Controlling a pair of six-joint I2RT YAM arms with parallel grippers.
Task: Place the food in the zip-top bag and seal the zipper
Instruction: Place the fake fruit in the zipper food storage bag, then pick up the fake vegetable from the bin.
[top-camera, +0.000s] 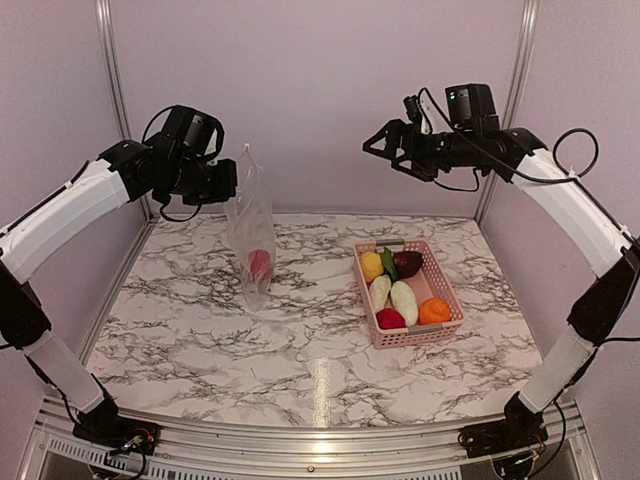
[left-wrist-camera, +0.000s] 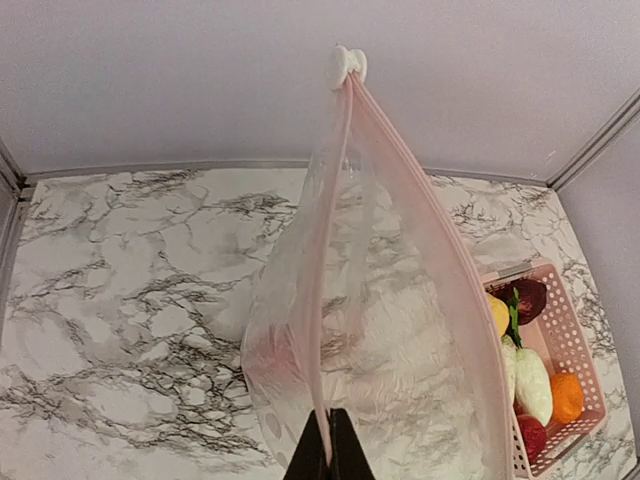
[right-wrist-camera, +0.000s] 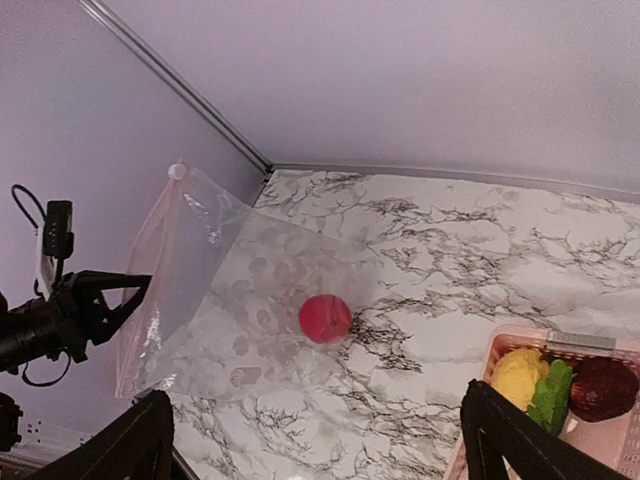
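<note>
Only one red food (top-camera: 260, 263) is in the bag. My right gripper will next tilt down and lower into the pink basket, onto the leaf end of the larger white food (top-camera: 400, 288).
My left gripper (top-camera: 228, 183) is shut on the mouth edge of the clear zip-top bag (top-camera: 251, 235) and holds it hanging above the table. In the left wrist view the gripper (left-wrist-camera: 330, 440) pinches the pinkish zipper strip (left-wrist-camera: 325, 270), with the white slider (left-wrist-camera: 348, 64) at the far end. One red round food (top-camera: 260, 263) lies inside the bag; it also shows in the right wrist view (right-wrist-camera: 325, 319). My right gripper (top-camera: 385, 150) is open and empty, held high above the pink basket (top-camera: 448, 290). The basket holds yellow (top-camera: 371, 265), maroon (top-camera: 407, 263), orange (top-camera: 434, 311), red (top-camera: 390, 319) and white (top-camera: 403, 301) foods.
The marble table (top-camera: 300, 340) is bounded by lilac walls and metal frame posts (top-camera: 112, 70) at the back corners. The basket sits right of centre; the bag hangs left of centre.
</note>
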